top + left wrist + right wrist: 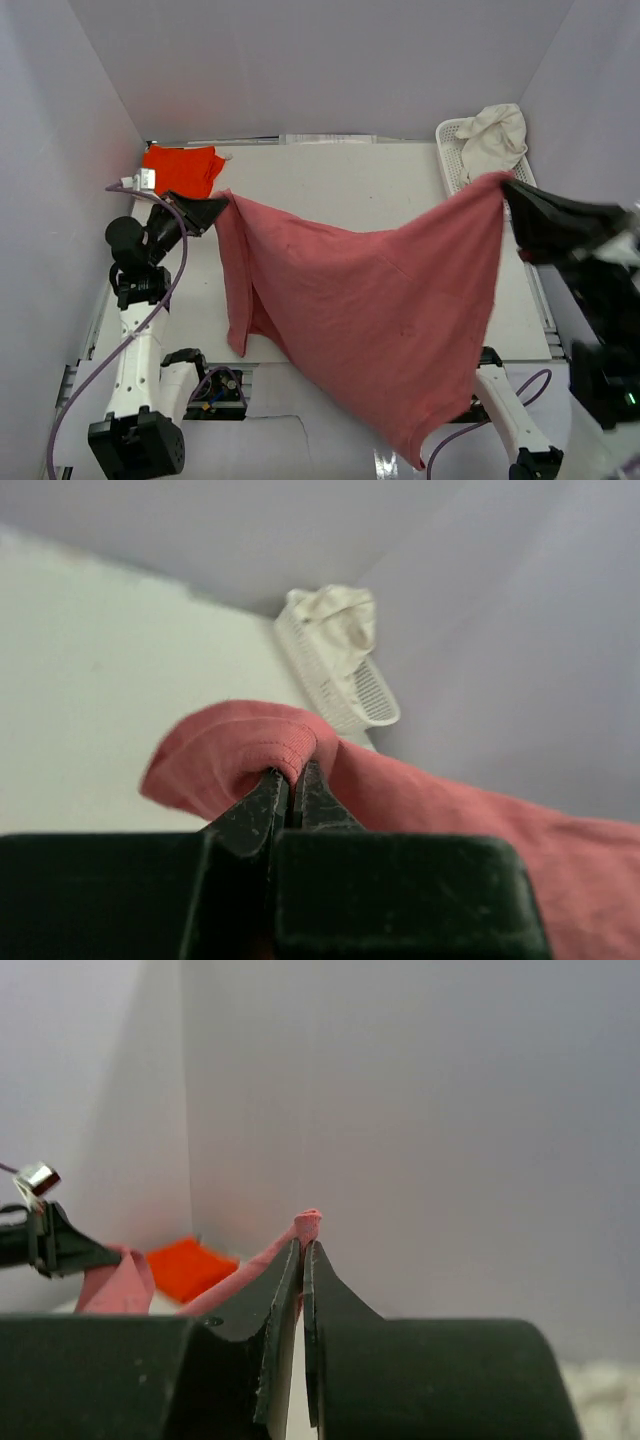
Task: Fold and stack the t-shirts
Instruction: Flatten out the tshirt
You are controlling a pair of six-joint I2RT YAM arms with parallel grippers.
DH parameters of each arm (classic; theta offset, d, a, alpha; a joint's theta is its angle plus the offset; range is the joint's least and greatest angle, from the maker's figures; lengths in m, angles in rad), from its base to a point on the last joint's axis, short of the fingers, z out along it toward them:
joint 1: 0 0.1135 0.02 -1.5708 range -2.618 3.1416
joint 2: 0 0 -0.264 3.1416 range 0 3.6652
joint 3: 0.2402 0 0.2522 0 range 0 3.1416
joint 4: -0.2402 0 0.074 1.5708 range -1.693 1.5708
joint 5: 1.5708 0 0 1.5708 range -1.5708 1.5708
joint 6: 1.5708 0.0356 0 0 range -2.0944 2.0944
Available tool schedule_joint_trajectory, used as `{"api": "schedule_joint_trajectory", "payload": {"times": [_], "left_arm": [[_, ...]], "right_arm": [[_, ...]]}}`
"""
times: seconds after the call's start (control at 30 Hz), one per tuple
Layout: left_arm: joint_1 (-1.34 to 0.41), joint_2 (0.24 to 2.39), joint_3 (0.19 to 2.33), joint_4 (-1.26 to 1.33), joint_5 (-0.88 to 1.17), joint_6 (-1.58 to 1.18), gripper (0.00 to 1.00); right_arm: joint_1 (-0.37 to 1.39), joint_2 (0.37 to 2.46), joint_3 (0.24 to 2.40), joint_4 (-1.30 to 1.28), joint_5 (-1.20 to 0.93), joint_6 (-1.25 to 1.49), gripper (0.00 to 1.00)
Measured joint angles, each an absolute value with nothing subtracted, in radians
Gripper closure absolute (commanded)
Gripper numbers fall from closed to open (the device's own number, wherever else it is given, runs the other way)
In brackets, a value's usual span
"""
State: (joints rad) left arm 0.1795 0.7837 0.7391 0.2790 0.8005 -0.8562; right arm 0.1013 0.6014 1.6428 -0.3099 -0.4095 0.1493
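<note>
The t-shirt is hanging stretched in the air. My left gripper needs to lower next, tilting downward and moving back, to let go of the held corner on the tabletop.
The large dusty rose-red t-shirt point(370, 300) hangs stretched in the air between both grippers, its lower edge drooping toward the near table edge. My left gripper point(222, 205) is shut on its left corner, seen in the left wrist view point(292, 770). My right gripper point(508, 188) is shut on its right corner, seen in the right wrist view point(303, 1245). The bright orange-red t-shirt point(183, 168) lies folded at the far left of the table and shows in the right wrist view point(190, 1265). The cream-white t-shirt point(497, 135) lies crumpled in the basket.
A white plastic lattice basket point(455, 160) stands at the far right of the table, also in the left wrist view point(345, 695). White walls enclose the table on three sides. Cables hang from the left arm point(140, 330).
</note>
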Motion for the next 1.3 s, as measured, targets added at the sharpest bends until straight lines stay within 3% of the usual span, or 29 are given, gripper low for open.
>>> {"api": "schedule_joint_trajectory", "payload": {"times": [0.1,0.2,0.33,0.57,0.63,0.7,0.87,1.03,1.1,1.2,1.23,1.3], "left_arm": [[0.180,0.841,0.638,0.162,0.739,-0.814,0.93],[0.179,0.904,0.592,0.094,0.684,-0.789,0.96],[0.150,1.093,0.593,0.086,0.603,-0.772,1.00],[0.039,1.490,0.723,0.079,0.464,-0.759,0.98],[0.012,1.590,0.795,0.077,0.431,-0.759,0.92],[-0.015,1.712,0.896,0.073,0.403,-0.757,0.76],[-0.044,2.017,1.174,0.040,0.400,-0.775,0.70],[-0.043,2.104,1.310,-0.014,0.430,-0.775,0.83],[-0.044,2.103,1.317,-0.010,0.437,-0.757,0.82],[-0.056,2.065,1.258,0.082,0.442,-0.735,0.84],[-0.063,2.033,1.213,0.120,0.445,-0.732,0.90],[-0.080,1.940,1.095,0.203,0.452,-0.729,0.94]], "right_arm": [[0.101,0.681,1.405,-0.331,-0.385,0.185,0.92],[0.101,0.811,1.213,-0.355,-0.337,0.211,0.92],[0.101,0.962,1.101,-0.388,-0.305,0.229,0.92],[0.102,1.098,1.142,-0.324,-0.289,0.220,0.92],[0.102,1.182,1.208,-0.307,-0.290,0.214,0.92],[0.103,1.266,1.266,-0.286,-0.291,0.207,0.92],[0.103,1.405,1.335,-0.257,-0.304,0.202,0.92],[0.103,1.437,1.335,-0.256,-0.311,0.202,0.92],[0.103,1.439,1.335,-0.247,-0.316,0.201,0.92],[0.103,1.441,1.330,-0.226,-0.322,0.201,0.92],[0.103,1.441,1.327,-0.221,-0.323,0.202,0.92],[0.103,1.441,1.310,-0.201,-0.324,0.202,0.92]]}}
